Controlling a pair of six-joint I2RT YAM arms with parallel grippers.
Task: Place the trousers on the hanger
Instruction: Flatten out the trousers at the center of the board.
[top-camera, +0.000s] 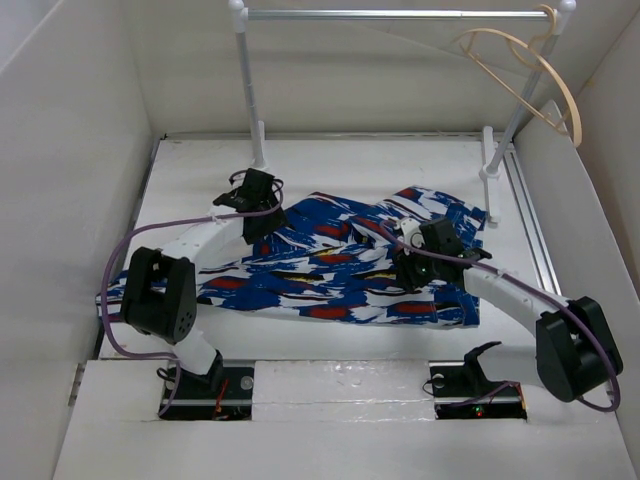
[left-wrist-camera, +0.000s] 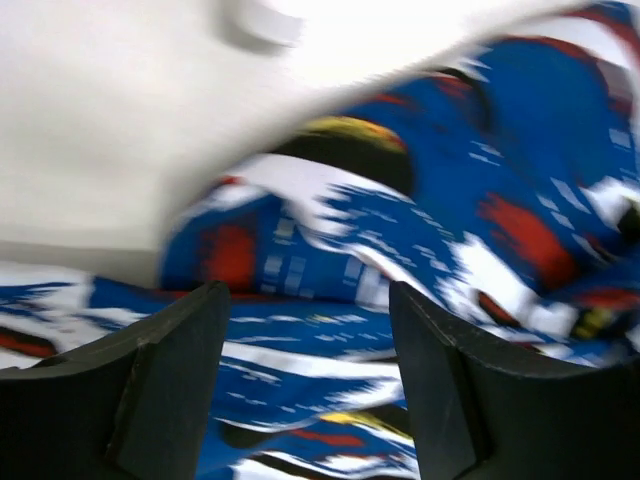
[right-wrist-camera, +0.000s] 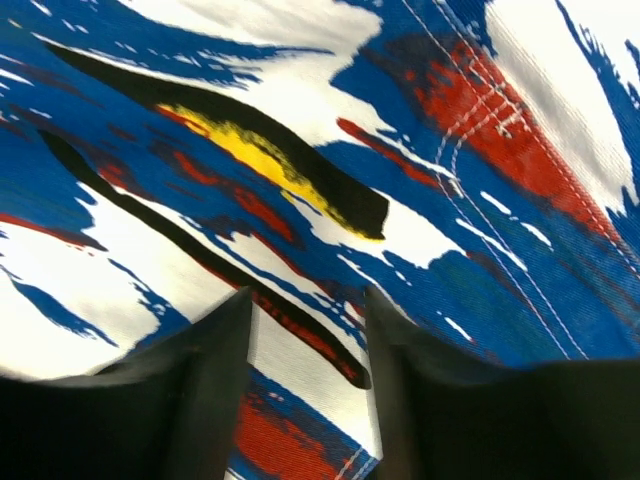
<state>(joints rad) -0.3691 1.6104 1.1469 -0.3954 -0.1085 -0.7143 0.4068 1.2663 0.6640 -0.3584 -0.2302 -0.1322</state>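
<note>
My left gripper should next come down left in the top view around the end of the trousers' fold, as that end shows free against white tabletop there.
The trousers (top-camera: 330, 270) lie rumpled across the table, bright blue with white, red, black and yellow streaks. The hanger (top-camera: 540, 75) hangs by its hook at the right end of the metal rail, far from both arms. My left gripper (top-camera: 262, 225) is open, low over the trousers' upper left edge; the cloth (left-wrist-camera: 420, 250) shows between its fingers (left-wrist-camera: 170, 380). My right gripper (top-camera: 410, 262) is open and pressed close on the cloth (right-wrist-camera: 300, 170) right of the middle, its fingers (right-wrist-camera: 215, 370) apart with flat fabric between them.
A grey metal rail (top-camera: 395, 15) on white posts (top-camera: 250, 85) stands at the back. White walls (top-camera: 70, 150) close in the table on the left, back and right. A metal track (top-camera: 530, 215) runs along the right edge.
</note>
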